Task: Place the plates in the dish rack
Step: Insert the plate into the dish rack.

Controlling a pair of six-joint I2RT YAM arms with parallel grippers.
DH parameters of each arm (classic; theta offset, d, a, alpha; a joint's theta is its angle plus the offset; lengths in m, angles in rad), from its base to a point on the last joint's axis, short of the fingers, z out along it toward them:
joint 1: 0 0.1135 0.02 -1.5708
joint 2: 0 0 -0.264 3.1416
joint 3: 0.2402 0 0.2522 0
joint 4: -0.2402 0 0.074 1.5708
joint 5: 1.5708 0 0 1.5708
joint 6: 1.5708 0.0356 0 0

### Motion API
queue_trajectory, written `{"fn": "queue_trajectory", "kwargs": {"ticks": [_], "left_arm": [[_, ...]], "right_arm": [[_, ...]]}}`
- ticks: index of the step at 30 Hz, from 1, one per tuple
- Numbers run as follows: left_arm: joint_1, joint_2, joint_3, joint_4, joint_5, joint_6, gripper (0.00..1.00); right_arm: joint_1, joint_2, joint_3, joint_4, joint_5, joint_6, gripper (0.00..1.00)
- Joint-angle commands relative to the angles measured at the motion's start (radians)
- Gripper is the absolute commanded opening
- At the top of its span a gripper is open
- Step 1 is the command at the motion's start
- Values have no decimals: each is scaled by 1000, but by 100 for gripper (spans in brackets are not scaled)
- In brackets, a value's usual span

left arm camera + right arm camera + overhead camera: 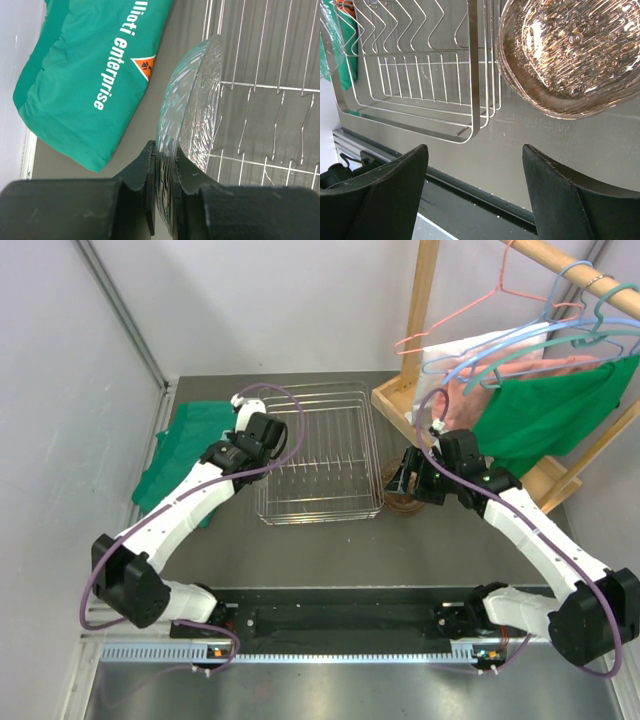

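The clear plate (192, 100) is still hanging above the rack's bag-side wires. My left gripper needs to move slightly away from the bag and lower the plate between those wires.
My left gripper (165, 160) is shut on the rim of a clear ribbed glass plate (192, 100), held on edge just above the left side of the dish rack (265, 87). From above, the left gripper (278, 436) hangs over the silver wire dish rack (320, 455). My right gripper (475, 155) is open with nothing between its fingers. It hovers over bare table beside a brown-tinted plate (570, 50), which lies right of the rack (410, 65). In the top view the right gripper (402, 476) is just above the brown plates (405, 504).
A green cloth bag (185, 445) lies left of the rack, also seen as the bag (90, 75). A wooden clothes stand (420, 330) with hangers and a green garment (560, 410) fills the right back. A black rail (340, 620) runs along the near edge.
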Motion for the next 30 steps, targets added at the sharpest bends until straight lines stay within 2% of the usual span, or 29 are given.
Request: {"fn": "queue_trajectory", "kwargs": {"ticks": [1, 7, 14, 16, 18, 19, 24, 30], "left_arm": [[2, 37, 35, 13, -22, -8, 0], [0, 95, 76, -52, -27, -45, 0], [0, 126, 87, -46, 19, -55, 0], [0, 138, 91, -47, 28, -56, 10], [0, 146, 98, -49, 38, -58, 12], [0, 151, 99, -50, 42, -61, 23], [0, 145, 101, -52, 36, -65, 43], [0, 114, 111, -69, 27, -62, 55]], "right_arm": [[12, -2, 44, 9, 7, -20, 75], [13, 0, 41, 8, 15, -21, 75], [13, 10, 33, 14, 15, -20, 75], [12, 13, 30, 16, 12, -20, 75], [13, 15, 26, 19, 8, -18, 75], [13, 17, 26, 20, 7, -18, 76], [12, 27, 17, 17, 5, -15, 76], [12, 12, 23, -7, 59, -14, 76]]}}
